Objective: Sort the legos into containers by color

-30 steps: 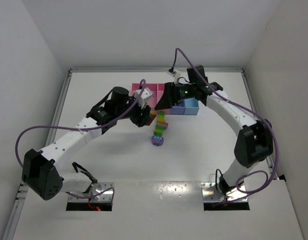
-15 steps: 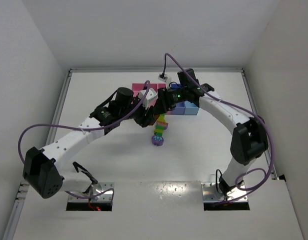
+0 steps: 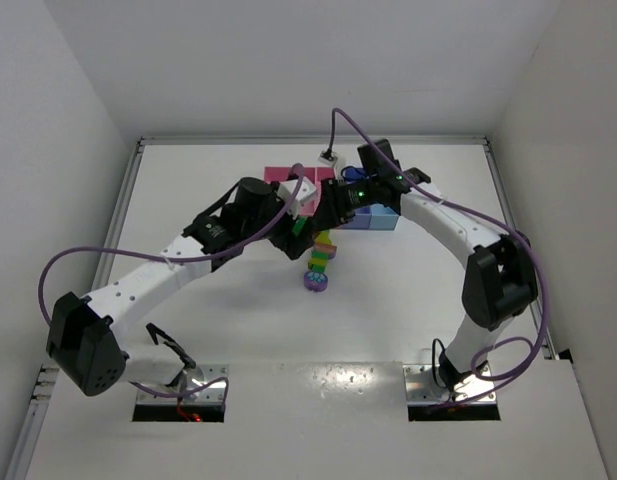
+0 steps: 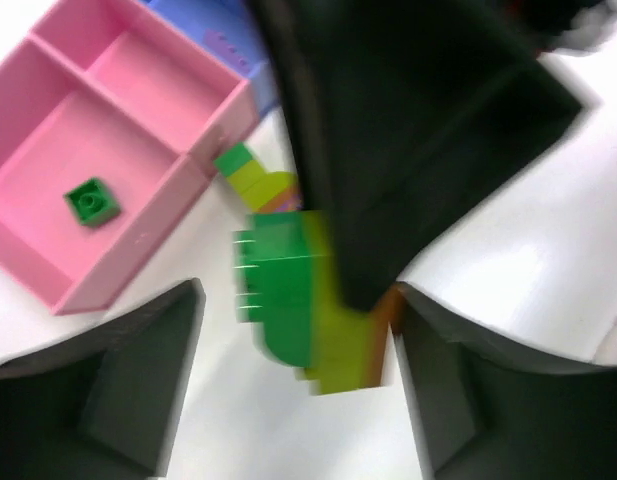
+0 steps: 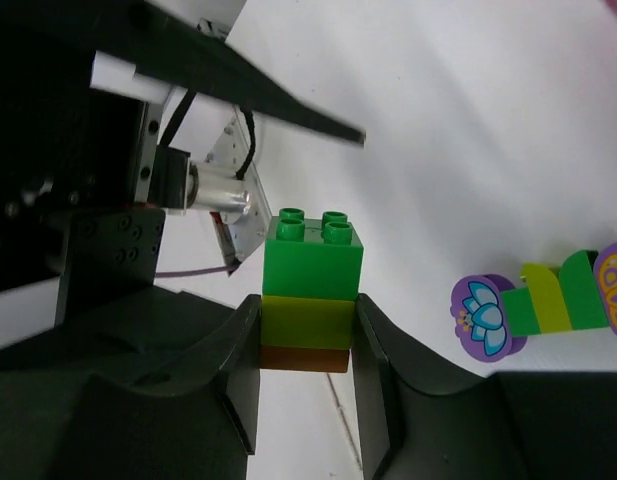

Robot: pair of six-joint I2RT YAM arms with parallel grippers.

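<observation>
The stack (image 4: pixel 298 305) lies crosswise between my open fingers, so next my left gripper will draw away, turn to face the studs and come in onto the green end of the stack.
My right gripper (image 5: pixel 308 335) is shut on a short stack of legos (image 5: pixel 311 300): a green brick on a yellow-green one on an orange one, gripped at the lower bricks. My left gripper (image 4: pixel 298 340) stands open around the same stack (image 4: pixel 298 305), its fingers (image 4: pixel 138 385) apart from it. Both grippers meet above the table just in front of the containers (image 3: pixel 280 176). A small green brick (image 4: pixel 91 201) lies in a pink compartment (image 4: pixel 48 150). A multicoloured strip (image 3: pixel 320 250) with a round purple piece (image 3: pixel 316 281) lies on the table.
The tray's light blue compartment (image 3: pixel 384 217) sits under the right arm, and a purple-blue one (image 4: pixel 203 25) is beside the pink ones. White walls enclose the table. The purple round piece (image 5: pixel 485 318) and the strip (image 5: pixel 558 297) lie right of the held stack.
The right arm swung left to the left gripper and shut on the brick stack. The left gripper, shut on that stack before, has opened and let it go.
</observation>
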